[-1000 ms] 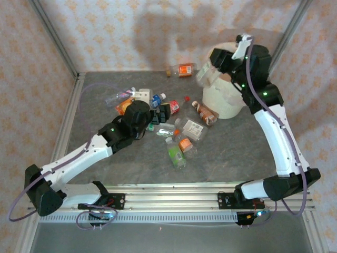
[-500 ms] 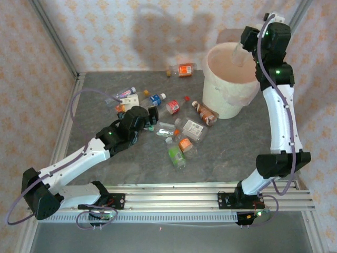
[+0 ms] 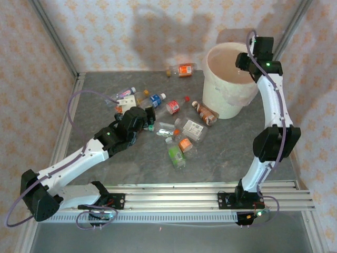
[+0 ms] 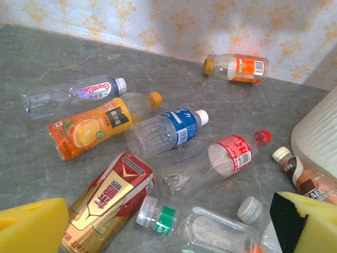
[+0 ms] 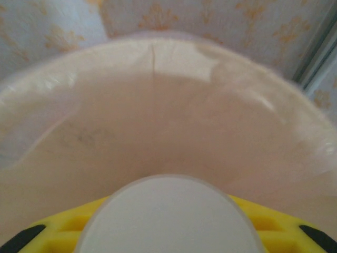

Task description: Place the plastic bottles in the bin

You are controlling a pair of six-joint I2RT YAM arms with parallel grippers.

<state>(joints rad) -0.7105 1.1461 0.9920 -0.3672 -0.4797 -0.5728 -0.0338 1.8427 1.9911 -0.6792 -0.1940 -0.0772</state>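
I need to move my right gripper across and down toward the bin's open middle next and release the bottle there, because that middle is below, away from the bin's rim.
Several plastic bottles (image 3: 176,155) lie scattered on the grey table left of the bin (image 3: 224,100). My left gripper (image 3: 149,117) hovers open over that pile. Between its yellow pads (image 4: 31,227) I see a green-banded clear bottle (image 4: 164,219), with a red-and-gold can (image 4: 108,200) just to its left. Red-label (image 4: 229,157), blue-label (image 4: 171,129) and orange juice (image 4: 87,130) bottles lie beyond. My right gripper (image 3: 244,61) hangs over the bin's pale inside (image 5: 158,121), shut on a bottle whose round white end (image 5: 168,219) faces the camera.
An orange-label bottle (image 3: 182,69) lies alone by the back wall. A brown bottle (image 3: 204,112) rests against the bin's foot. Metal frame posts stand at the back corners, and patterned walls close in the table. Bare table lies in front of the pile.
The right arm swung its bottle from the bin's left rim across to above the bin's right side, then sank well down. The left gripper drew slightly back over the pile.
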